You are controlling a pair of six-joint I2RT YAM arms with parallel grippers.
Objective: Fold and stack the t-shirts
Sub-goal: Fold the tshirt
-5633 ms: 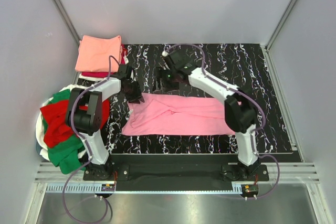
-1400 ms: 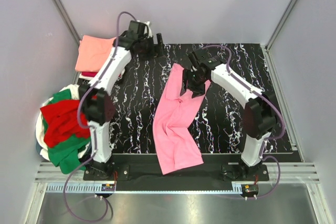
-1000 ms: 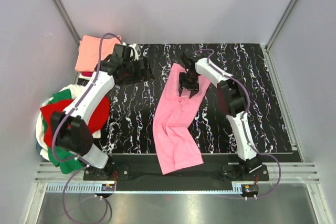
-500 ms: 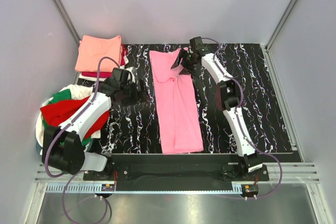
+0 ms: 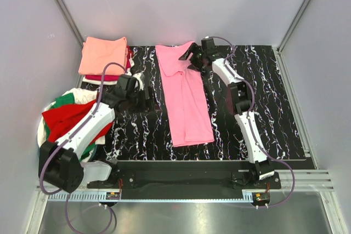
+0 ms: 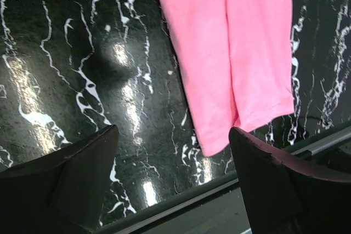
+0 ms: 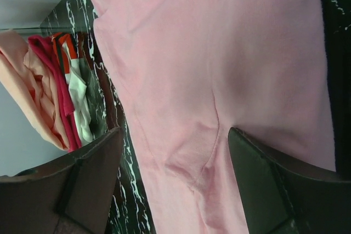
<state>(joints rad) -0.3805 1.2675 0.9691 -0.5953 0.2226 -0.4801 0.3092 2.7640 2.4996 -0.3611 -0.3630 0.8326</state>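
Observation:
Next, my right gripper moves back and down to the folded pink t-shirt's near corner farthest from the pile, where bare table leaves room.
A bubblegum pink t-shirt, folded into a long strip, lies flat on the black marbled table, running from back to front. My right gripper hovers over its far end, jaws open and empty; in the right wrist view, creased pink cloth fills the gap below the fingers. My left gripper stands open over bare table, left of the strip. The left wrist view shows the shirt's near end ahead, apart from the fingers. A loose pile of red, green and white t-shirts lies at the left.
A folded stack with a salmon-orange t-shirt on top and a red one under it sits at the back left, its layered edges also in the right wrist view. Grey walls close the sides and back. The table's front rim is well in front of my left gripper.
My right gripper carried the pink shirt's end to the back, laid the strip straight and opened, letting go. My left arm drew back from the rear toward the front left.

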